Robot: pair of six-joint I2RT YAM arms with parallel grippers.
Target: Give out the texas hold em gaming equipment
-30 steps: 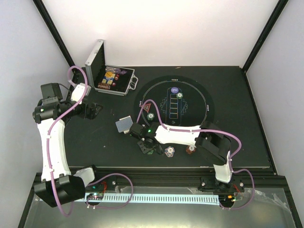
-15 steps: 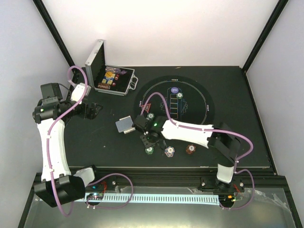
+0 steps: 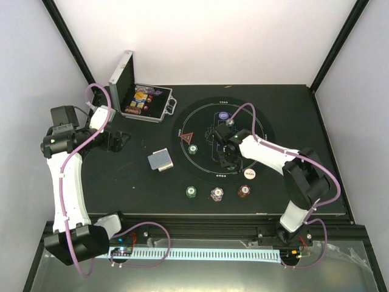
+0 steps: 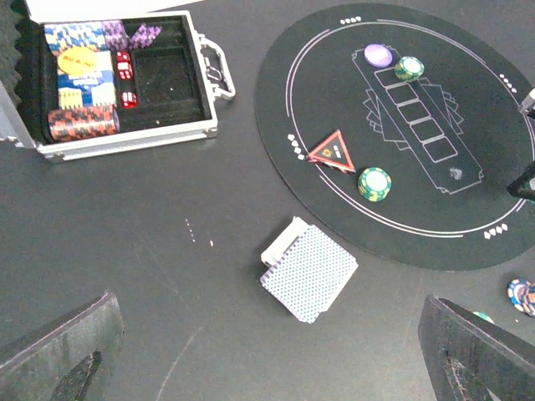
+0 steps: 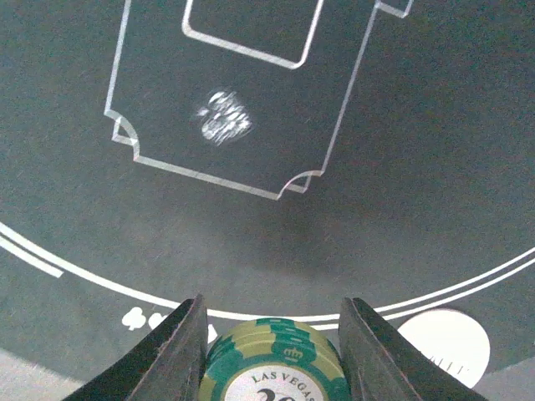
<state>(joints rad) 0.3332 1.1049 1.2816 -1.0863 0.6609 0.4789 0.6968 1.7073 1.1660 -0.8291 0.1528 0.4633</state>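
My right gripper should next move down toward the white button and let go of the green chips there, because the bare mat inside the white line near that button is clear.
My right gripper hangs over the round black mat and is shut on a small stack of green chips. A white button lies just beside it and also shows in the right wrist view. On the mat are a purple button, a green chip, a red triangular marker and another green chip stack. Green, blue-white and dark red chips sit in front of the mat. The card deck lies left of the mat. My left gripper is open and empty.
The open silver case with chips and dice stands at the back left and shows in the left wrist view. The table's front edge runs just below the row of chips.
My right arm swung from the front-left of the mat, near the card deck, back and right onto the mat. A green chip stack and the white button came into view. The left arm has not moved.
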